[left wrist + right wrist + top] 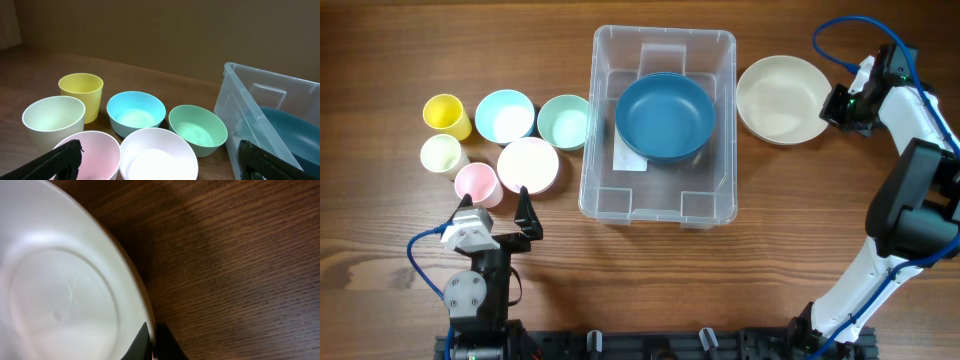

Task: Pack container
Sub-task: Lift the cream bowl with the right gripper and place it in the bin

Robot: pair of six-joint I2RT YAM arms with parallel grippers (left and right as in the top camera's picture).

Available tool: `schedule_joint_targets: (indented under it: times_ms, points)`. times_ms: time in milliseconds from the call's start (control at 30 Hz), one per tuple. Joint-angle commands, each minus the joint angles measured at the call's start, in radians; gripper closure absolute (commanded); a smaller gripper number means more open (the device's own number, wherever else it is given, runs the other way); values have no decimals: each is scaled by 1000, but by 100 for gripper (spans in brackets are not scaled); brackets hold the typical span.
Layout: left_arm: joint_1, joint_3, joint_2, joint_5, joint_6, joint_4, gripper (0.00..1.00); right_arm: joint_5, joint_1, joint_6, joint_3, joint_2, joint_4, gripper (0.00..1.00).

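The cream bowl point(780, 95) goes up, left in the overhead view and down onto the dark blue bowl point(665, 115) next with my right gripper, since the container's open.
The clear container point(603, 160) stands in the middle of the table, with a dark blue bowl point(665, 115) inside it. To its right lies a cream bowl point(780, 95). My right gripper point(837, 104) is shut on that bowl's right rim; in the right wrist view the cream bowl point(60, 290) has its rim pinched between the two dark fingers of the gripper point(152, 347). My left gripper point(497, 210) is open near the front left, just short of a pink cup point(477, 183) and a white bowl point(528, 165). Nothing is between its fingers point(60, 162).
Left of the container are a yellow cup point(447, 114), a pale cup point(442, 154), a light blue bowl point(504, 115) and a green bowl point(564, 121). The left wrist view shows the same group, with the container's wall point(235, 105) at the right.
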State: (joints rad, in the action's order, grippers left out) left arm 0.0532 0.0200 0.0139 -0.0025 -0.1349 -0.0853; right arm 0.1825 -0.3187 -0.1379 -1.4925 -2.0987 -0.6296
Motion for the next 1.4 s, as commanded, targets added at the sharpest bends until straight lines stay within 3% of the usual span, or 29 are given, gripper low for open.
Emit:
schedule_joint_targets:
  times_ms: [0, 300, 500, 800, 1067, 1367]
  points:
    - [-6, -9, -6, 9, 20, 3, 0, -5, -5, -5, -5, 2, -20, 96]
    - [-6, -9, -6, 9, 20, 3, 0, -83, -73, 15, -132, 150, -71, 96]
    - [-6, -9, -6, 9, 20, 3, 0, -69, -40, 19, -193, 288, -55, 96]
    - [-6, -9, -6, 9, 20, 3, 0, 60, 202, 35, -193, 380, -96, 96]
    - [-6, -9, -6, 9, 20, 3, 0, -5, 462, 90, -176, 368, -232, 96]
    - [-6, -9, -6, 9, 20, 3, 0, -78, 545, 110, -85, 368, -216, 96]
